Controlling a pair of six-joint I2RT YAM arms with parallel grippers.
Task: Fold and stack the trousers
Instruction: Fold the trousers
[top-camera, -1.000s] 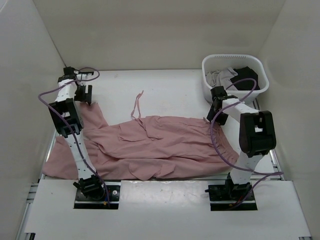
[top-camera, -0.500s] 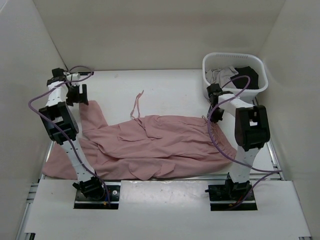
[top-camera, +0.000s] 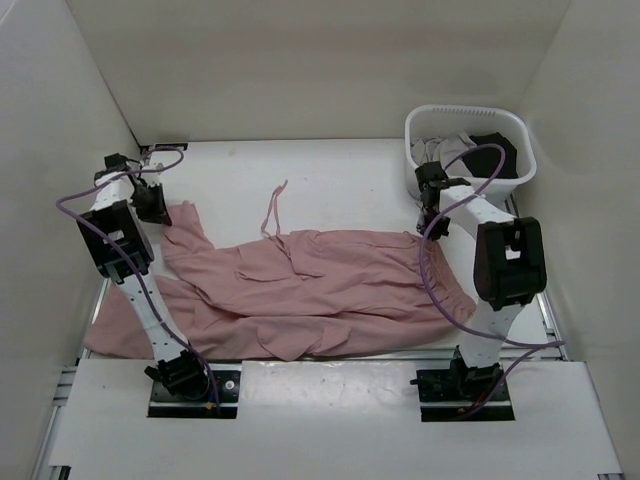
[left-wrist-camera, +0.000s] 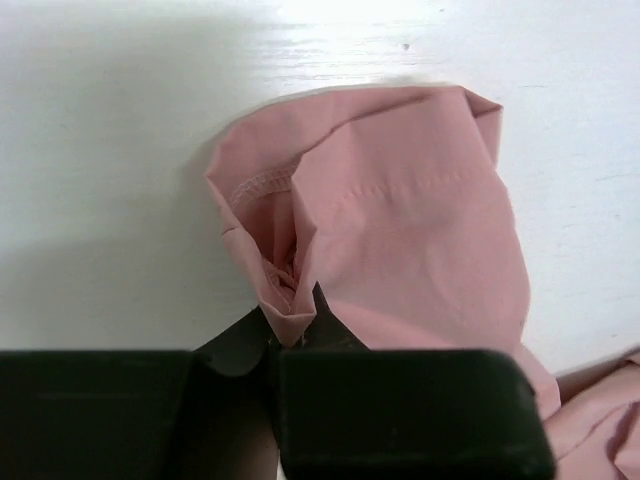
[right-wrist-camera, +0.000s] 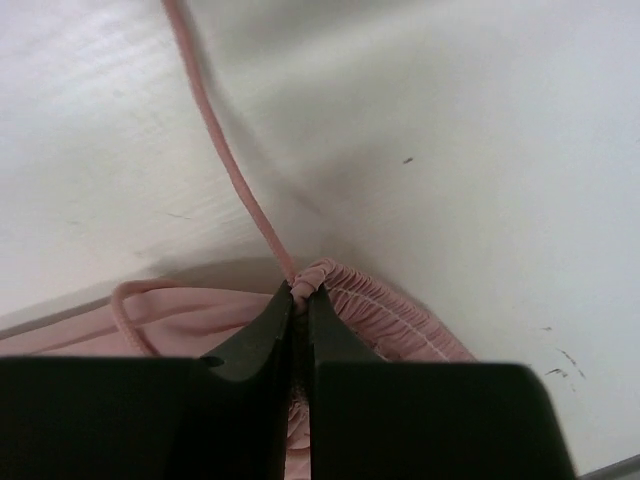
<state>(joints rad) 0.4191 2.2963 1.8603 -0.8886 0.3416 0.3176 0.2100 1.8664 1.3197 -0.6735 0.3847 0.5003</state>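
My right gripper lifts the waistband next, then lowers it onto the table by the basket and releases, because the waist sprawls toward the table's near edge.
The dusty-pink trousers (top-camera: 310, 290) lie spread across the table, legs to the left, gathered waist to the right, with a thin drawstring (top-camera: 272, 212) trailing toward the back. My left gripper (top-camera: 155, 205) is at the far end of a trouser leg and is shut on a pinched fold of the hem (left-wrist-camera: 285, 290). Over at the waist end, my right gripper (top-camera: 430, 222) is shut on the gathered waistband (right-wrist-camera: 318, 278), where a drawstring (right-wrist-camera: 225, 150) comes out.
A white laundry basket (top-camera: 440, 125) stands at the back right, holding a grey garment (top-camera: 445, 150) and a black garment (top-camera: 490, 145). White walls enclose the table on three sides. The near leg of the trousers reaches the left front edge (top-camera: 110, 335).
The left gripper came down onto the leg hem and closed on it. The right gripper closed on the waistband and lifted it slightly.
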